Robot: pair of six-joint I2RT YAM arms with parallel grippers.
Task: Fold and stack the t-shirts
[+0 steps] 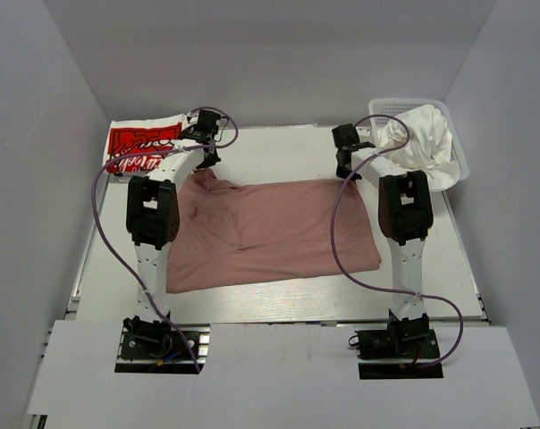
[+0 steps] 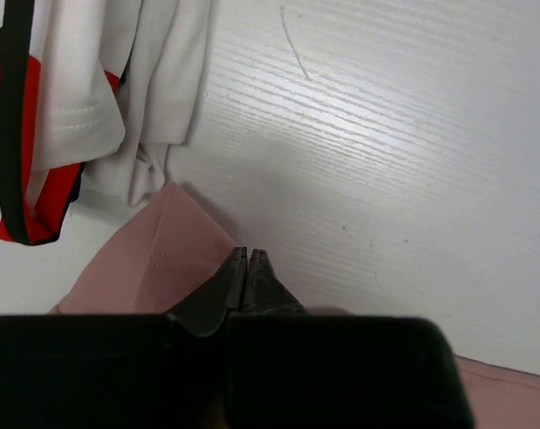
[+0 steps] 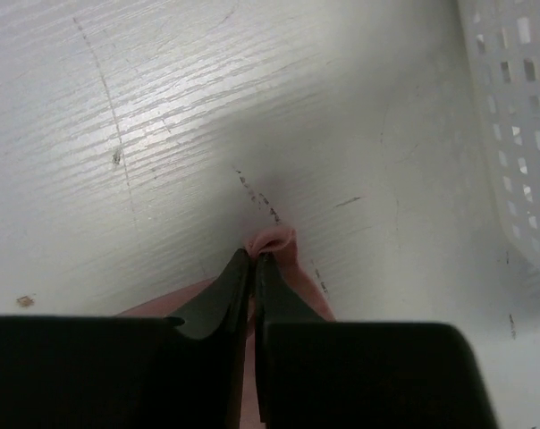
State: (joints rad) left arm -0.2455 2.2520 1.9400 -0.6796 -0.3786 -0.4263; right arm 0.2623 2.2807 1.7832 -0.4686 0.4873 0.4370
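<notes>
My left gripper holds the far corner and will next move it back over the pink t-shirt toward its near edge [image 1: 186, 285].
A dusty-pink t-shirt [image 1: 279, 232] lies spread flat across the middle of the table. My left gripper [image 1: 207, 161] is at its far left corner, jaws shut on the pink fabric [image 2: 154, 268] that runs under my left gripper [image 2: 247, 255]. My right gripper [image 1: 343, 170] is at the far right corner. In the right wrist view my right gripper [image 3: 254, 259] is shut on a small bunched fold of pink cloth [image 3: 279, 241]. A white t-shirt with a red logo print [image 1: 143, 147] lies at the back left, just beyond the pink corner [image 2: 64, 98].
A white mesh basket [image 1: 458, 152] stands at the back right with crumpled white t-shirts [image 1: 422, 138] spilling over it; its wall [image 3: 520, 116] is close to the right of my right gripper. Grey walls enclose the table on three sides.
</notes>
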